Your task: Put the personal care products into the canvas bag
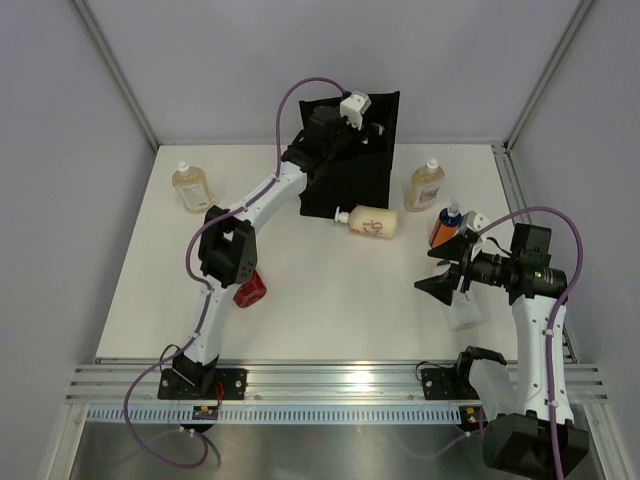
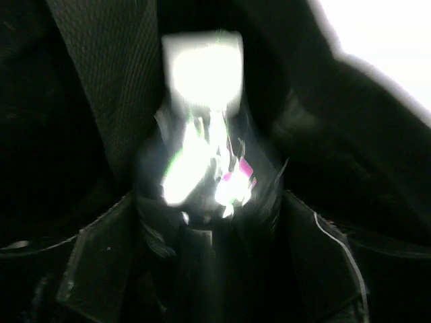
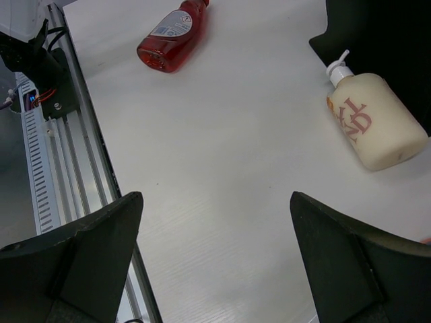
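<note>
My right gripper moves outward next and comes down onto the body of the orange spray [image 1: 444, 228] beside the cream pump bottle [image 1: 370, 222], since the spray still stands outside the bag.
The black canvas bag [image 1: 350, 160] stands at the back. My left gripper [image 1: 366, 124] reaches into it. In the left wrist view a shiny silver bottle [image 2: 202, 145] with a white cap shows blurred just beyond the left gripper [image 2: 205, 205], whose jaws stand apart on either side of it. A cream pump bottle [image 1: 370, 222] [image 3: 374, 121] lies in front of the bag. Right of it are an amber bottle [image 1: 426, 185] and an orange spray [image 1: 444, 228]. My right gripper [image 1: 440, 272] [image 3: 215, 202] hovers open over bare table.
A second amber bottle [image 1: 190, 187] stands at the far left. A red bottle [image 1: 249, 290] [image 3: 172, 37] lies half under the left arm. A flat white bottle [image 1: 466, 312] sits under the right wrist. The metal rail [image 1: 330, 385] lines the near edge.
</note>
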Controlling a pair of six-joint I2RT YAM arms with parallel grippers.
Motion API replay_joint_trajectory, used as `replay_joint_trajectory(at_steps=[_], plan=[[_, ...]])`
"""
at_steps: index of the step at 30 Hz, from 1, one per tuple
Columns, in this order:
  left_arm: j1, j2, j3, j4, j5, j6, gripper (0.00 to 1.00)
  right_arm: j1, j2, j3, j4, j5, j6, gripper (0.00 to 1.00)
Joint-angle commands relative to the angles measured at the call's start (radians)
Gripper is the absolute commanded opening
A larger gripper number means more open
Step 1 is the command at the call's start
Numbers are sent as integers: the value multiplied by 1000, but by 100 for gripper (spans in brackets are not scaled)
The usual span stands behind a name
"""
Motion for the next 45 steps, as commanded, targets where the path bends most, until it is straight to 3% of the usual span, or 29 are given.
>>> replay_joint_trajectory(at_steps=[1, 4, 13, 16, 22, 25, 26, 29, 32, 37, 45], plan=[[3, -32, 17, 153, 34, -50, 89, -6, 8, 7, 26, 10, 12, 100], [9, -45, 14, 131, 51, -70, 99, -7, 14, -5, 99, 64, 102, 99], [34, -187, -61, 114, 48, -67, 99, -21, 45, -10, 160, 128, 182, 100], [35, -278, -75, 81, 28, -50, 99, -26, 39, -14, 181, 125, 202, 100], [37, -534, -191, 38, -51, -8, 99, -27, 46, 94, 282, 162, 446, 99], [37, -690, -307, 5, -120, -10, 99, -27, 68, 182, 328, 363, 642, 100], [37, -733, -347, -2, -152, -17, 99, -27, 83, 194, 341, 500, 732, 99], [38, -925, -542, -33, -220, -63, 99, -26, 102, 206, 347, 659, 799, 98], [38, -1136, -795, -48, -323, -160, 99, -26, 74, 135, 454, 911, 892, 100], [38, -1443, -1206, -97, -407, -280, 99, -23, 79, 12, 575, 935, 812, 100], [38, -1792, -1489, -243, -426, -384, 99, 5, 355, 45, 718, 920, 732, 100]])
